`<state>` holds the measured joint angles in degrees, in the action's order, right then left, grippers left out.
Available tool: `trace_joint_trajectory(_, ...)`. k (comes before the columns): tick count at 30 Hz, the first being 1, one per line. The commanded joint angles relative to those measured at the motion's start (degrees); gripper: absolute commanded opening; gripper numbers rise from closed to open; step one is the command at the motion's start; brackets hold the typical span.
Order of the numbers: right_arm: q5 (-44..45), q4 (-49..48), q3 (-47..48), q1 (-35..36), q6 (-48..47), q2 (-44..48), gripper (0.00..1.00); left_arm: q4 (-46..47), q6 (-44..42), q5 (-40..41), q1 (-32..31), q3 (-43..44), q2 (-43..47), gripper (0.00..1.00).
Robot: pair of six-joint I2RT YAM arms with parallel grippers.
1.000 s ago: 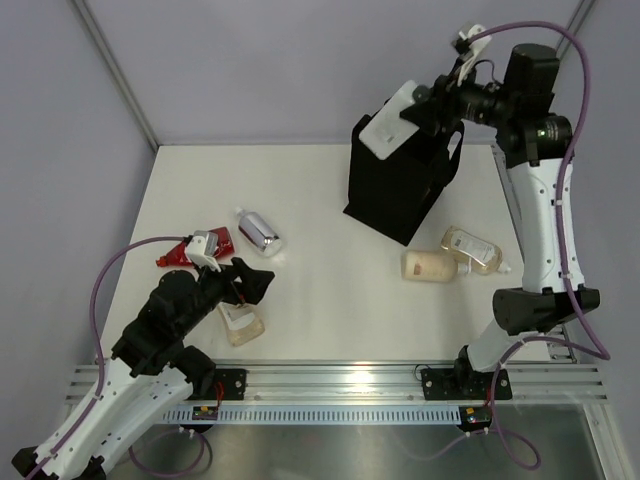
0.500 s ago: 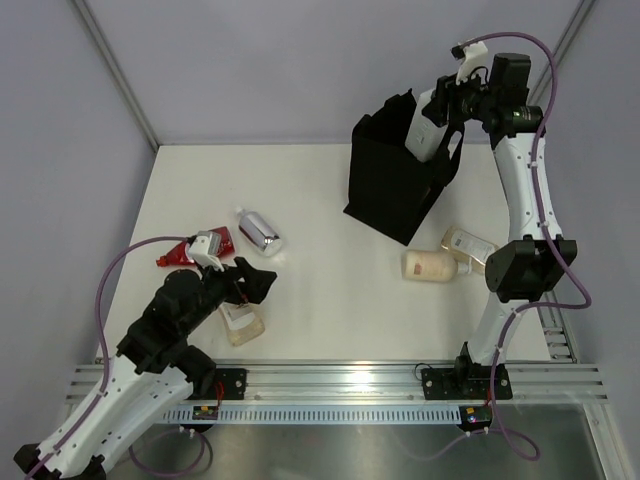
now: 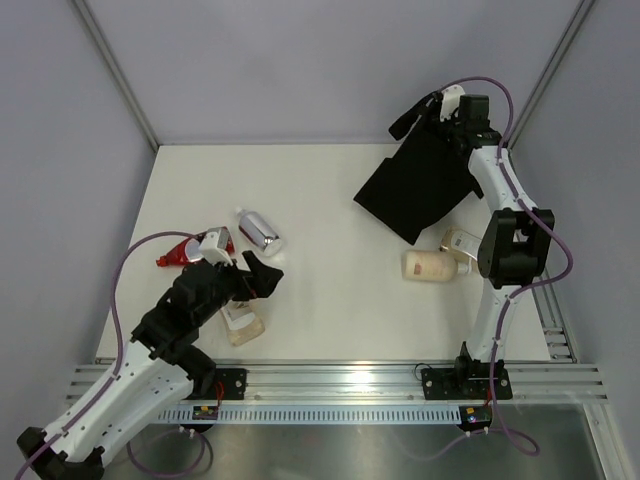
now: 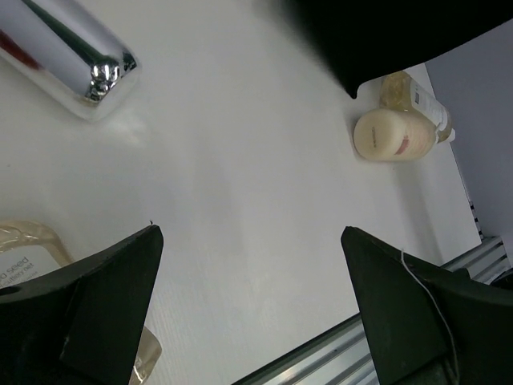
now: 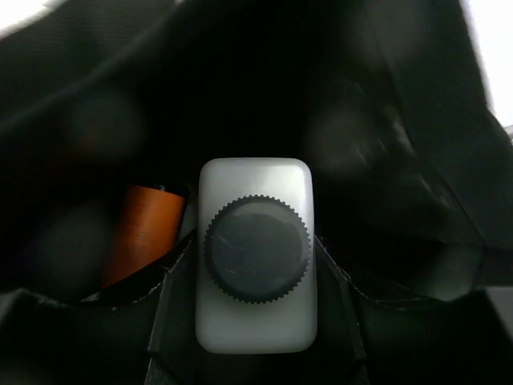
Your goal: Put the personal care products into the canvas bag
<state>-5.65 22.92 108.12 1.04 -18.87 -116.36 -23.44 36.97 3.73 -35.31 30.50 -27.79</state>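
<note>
The right gripper eases slightly toward the orange bottle (image 5: 143,234) inside the canvas bag (image 3: 412,188) and opens there next. The white squarish bottle is already between the canvas bag's sides.
The black canvas bag (image 3: 412,188) stands slumped at the back right. My right gripper (image 5: 255,309) is down inside it, shut on the white squarish bottle with a black cap (image 5: 255,253). A small orange bottle (image 5: 143,234) lies in the bag just left of it. In the top view the bag's mouth hides that gripper. On the table lie a silver cylinder (image 3: 258,229), a red tube (image 3: 183,251), a beige bottle (image 3: 430,265) and two clear bottles (image 3: 466,245) (image 3: 243,323). My left gripper (image 3: 263,279) hovers open above the near-left clear bottle, holding nothing.
The aluminium rail (image 3: 340,378) runs along the table's near edge. The right arm's upper link (image 3: 510,245) stands over the clear bottle by the bag. Grey walls close the table at the back and both sides.
My right arm has swung the white bottle from above the bag down into its mouth, and the bag has slumped and leaned. The left gripper has drifted slightly right.
</note>
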Motion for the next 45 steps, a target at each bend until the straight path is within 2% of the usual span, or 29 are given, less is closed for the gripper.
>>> trace_joint_trajectory(1, 1.35, -10.71, 0.96, 0.54, 0.67, 0.87, 0.00, 4.10, 5.30, 1.11, 0.15, -0.27, -3.23, 0.99)
trace_joint_trajectory(6, -5.15, -6.75, 0.52, 0.54, 5.86, -1.59, 0.02, 7.79, 7.67, 0.23, 0.15, -0.62, -6.49, 0.99)
trace_joint_trajectory(8, -8.31, -4.83, -0.01, 0.46, 6.22, -2.03, 0.18, 8.93, 8.81, 0.58, 0.15, -0.97, -6.84, 0.99)
trace_joint_trajectory(9, -9.46, -3.85, -0.01, 0.54, 5.87, -2.12, 0.28, 9.20, 9.34, 1.28, 0.15, -1.14, -7.01, 0.99)
trace_joint_trajectory(10, -12.16, -1.15, 0.60, 0.46, 4.56, -2.30, 0.50, 9.12, 9.78, 1.81, 0.15, -1.32, -7.10, 0.99)
trace_joint_trajectory(12, -14.73, 2.73, 3.31, 0.54, 2.89, -2.38, 0.66, 8.50, 12.50, 4.43, 0.15, -1.41, -7.80, 0.99)
trace_joint_trajectory(13, -18.22, 5.44, 4.81, 0.37, 0.01, -2.30, 0.85, 7.89, 13.47, 5.32, 0.15, -1.32, -8.07, 0.99)
trace_joint_trajectory(14, -19.74, 10.26, 6.39, 0.37, -1.07, -1.95, 0.94, 6.75, 15.31, 6.20, 0.15, -0.97, -8.50, 0.99)
trace_joint_trajectory(15, -21.14, 12.13, 7.54, 0.37, -1.77, -1.42, 0.99, 6.31, 16.19, 7.60, 0.07, -0.80, -9.29, 0.99)
trace_joint_trajectory(17, -26.24, 18.09, 11.58, 0.28, -5.81, 0.76, 0.99, 5.78, 16.90, 7.96, 0.15, -0.36, -10.17, 0.99)
trace_joint_trajectory(21, -29.85, 20.06, 13.43, 0.37, -7.05, 7.27, 0.99, 6.21, 17.08, 8.14, 0.15, 0.44, -11.50, 0.99)
trace_joint_trajectory(26, -35.56, 26.98, 18.53, 0.37, -10.03, 14.21, 0.99, 5.61, 16.03, 9.10, 0.15, 1.75, -11.67, 0.99)
trace_joint_trajectory(30, -45.84, 36.56, 20.03, 0.98, -16.01, 17.74, 0.99, 3.76, 16.38, 12.08, 0.24, 2.28, -11.58, 0.99)
trace_joint_trajectory(33, -39.64, 41.07, 16.71, 3.87, -17.60, 18.79, 0.99, 1.74, 18.31, 14.63, 0.33, 2.63, -12.72, 0.99)
trace_joint_trajectory(34, -32.57, 38.20, 14.51, 6.06, -16.03, 20.28, 1.00, 1.21, 18.57, 15.08, 0.50, 2.98, -13.34, 0.99)
trace_joint_trajectory(36, -26.37, 33.09, 6.29, 7.31, -13.57, 22.30, 0.99, -0.02, 18.76, 15.43, 1.03, 5.00, -16.13, 0.99)
trace_joint_trajectory(37, -21.38, 27.76, 3.88, 7.92, -11.73, 24.23, 0.99, -0.20, 18.23, 15.35, 1.21, 6.05, -17.46, 0.99)
trace_joint_trajectory(40, -10.31, 21.05, -1.85, 8.71, -10.48, 25.04, 0.98, -2.22, 16.12, 13.33, 3.13, 11.76, -24.12, 0.99)
trace_joint_trajectory(43, -5.52, 19.80, -2.56, 8.72, -12.66, 22.59, 0.97, -4.59, 13.83, 10.08, 6.04, 17.12, -30.98, 0.99)
trace_joint_trajectory(45, -6.56, 20.23, -2.73, 8.80, -13.55, 21.44, 0.95, -4.42, 12.43, 8.33, 7.44, 18.54, -33.37, 0.99)
